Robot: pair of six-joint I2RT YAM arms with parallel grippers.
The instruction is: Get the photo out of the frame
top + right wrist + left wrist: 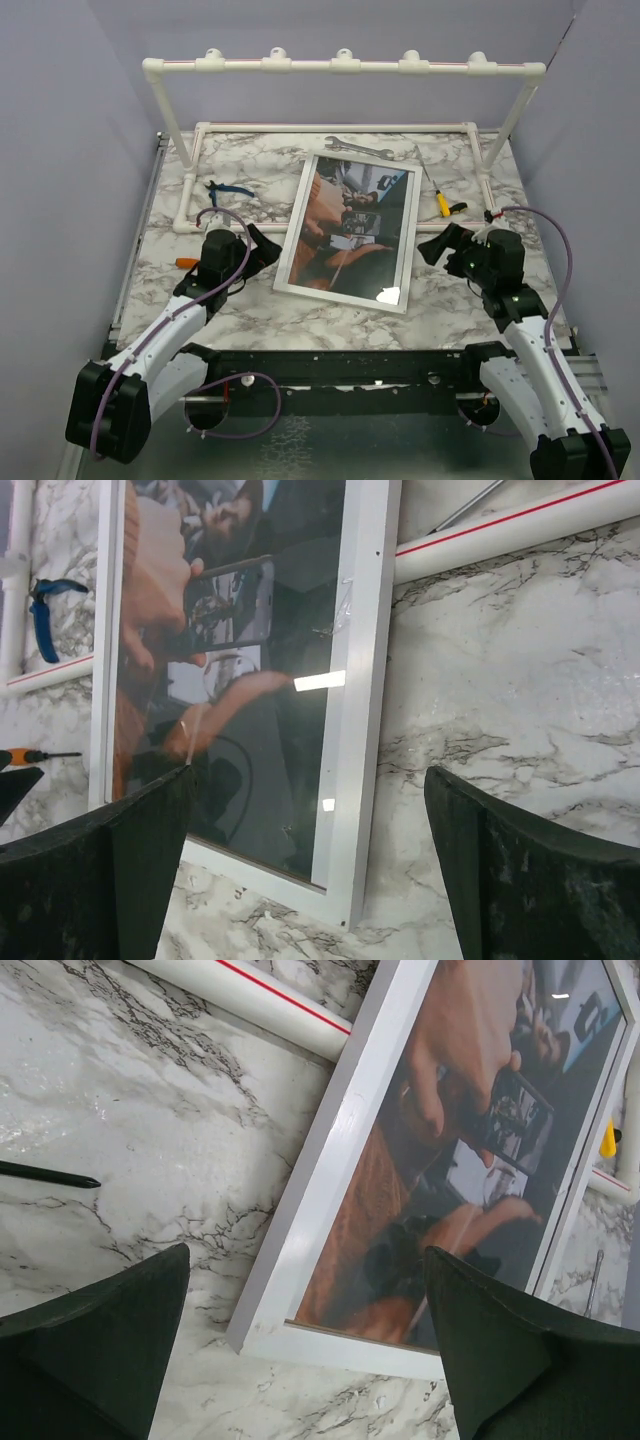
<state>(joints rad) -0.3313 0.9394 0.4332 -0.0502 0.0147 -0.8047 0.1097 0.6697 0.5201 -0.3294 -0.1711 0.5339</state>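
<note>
I should next lower my right gripper to the left in the top view, astride the frame's facing long border (410, 248) (366, 680), because the bare marble alongside leaves room for a finger.
The white-bordered frame (296, 225) lies glass side up on the marble table, tilted a little. The photo (350, 225), a reddish-brown scene with teal and white patches, sits inside it behind the glass. My left gripper (268, 247) is open and empty beside the frame's left edge; its wrist view shows the frame's near left corner (260, 1330) between the jaws. My right gripper (432, 243) is open and empty beside the frame's right edge; its wrist view shows the frame's near right corner (350, 895).
A white pipe rack (340, 66) stands along the back and sides. A wrench (358, 146) lies behind the frame and a yellow-handled screwdriver (438, 195) to the right of it. Blue-handled pliers (228, 190) and an orange-handled tool (186, 263) lie at the left.
</note>
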